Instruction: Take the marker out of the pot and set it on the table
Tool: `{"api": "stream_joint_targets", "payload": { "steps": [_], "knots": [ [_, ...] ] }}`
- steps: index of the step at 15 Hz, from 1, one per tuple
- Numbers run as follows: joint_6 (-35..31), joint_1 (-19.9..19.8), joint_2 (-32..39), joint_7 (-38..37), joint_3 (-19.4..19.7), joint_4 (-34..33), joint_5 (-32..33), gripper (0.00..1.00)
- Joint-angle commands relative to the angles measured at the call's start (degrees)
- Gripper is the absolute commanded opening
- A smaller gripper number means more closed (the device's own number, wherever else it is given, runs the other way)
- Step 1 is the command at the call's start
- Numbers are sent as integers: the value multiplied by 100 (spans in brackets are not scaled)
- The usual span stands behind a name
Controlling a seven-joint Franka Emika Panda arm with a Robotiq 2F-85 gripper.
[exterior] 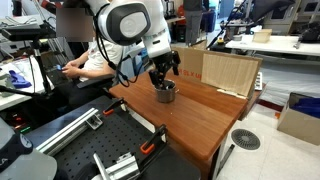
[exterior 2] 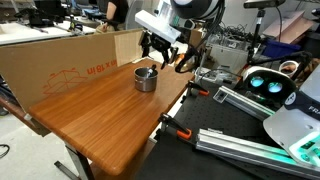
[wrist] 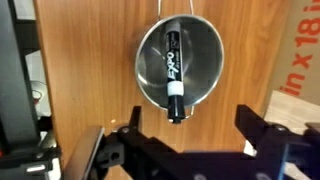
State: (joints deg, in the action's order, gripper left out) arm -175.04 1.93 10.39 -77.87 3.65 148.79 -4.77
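Note:
The marker's end sticks out over the pot's rim between the spread fingers. I should lower my gripper onto the marker's end next and close on it.
The silvery steel pot (wrist: 206,58) stands on the reddish-brown wooden table (wrist: 90,70). The black marker (wrist: 172,70) lies across the inside of the pot, and its white-banded end pokes over the near rim. My gripper (wrist: 195,125) is open and empty, its two dark fingers spread just beside the pot's rim. In both exterior views the gripper (exterior: 162,72) (exterior 2: 160,52) hangs a little above the pot (exterior: 165,93) (exterior 2: 146,78), near the far end of the table (exterior: 195,120) (exterior 2: 110,115).
A cardboard box (exterior: 226,72) stands at the table's far end and shows as a cardboard wall (exterior 2: 70,62) along one side. A black bench with metal rails (exterior: 95,140) (exterior 2: 235,125) adjoins the table. A person (exterior: 85,55) sits behind the arm.

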Motion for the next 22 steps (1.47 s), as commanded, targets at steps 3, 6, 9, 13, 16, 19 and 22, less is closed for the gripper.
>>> {"api": "stream_joint_targets", "payload": {
  "steps": [3, 6, 9, 13, 16, 19, 22],
  "knots": [
    [-18, 203, 137, -320, 27, -141, 12, 100],
    [54, 216, 234, -368, 48, -206, 22, 100],
    [87, 437, 365, -162, 230, -283, -248, 100],
    [126, 587, 466, -102, 358, -307, -338, 59],
    [119, 635, 479, -82, 384, -320, -369, 36],
    [128, 653, 481, -59, 388, -335, -403, 12],
    [129, 651, 472, -9, 390, -326, -415, 4]
  ]
}}
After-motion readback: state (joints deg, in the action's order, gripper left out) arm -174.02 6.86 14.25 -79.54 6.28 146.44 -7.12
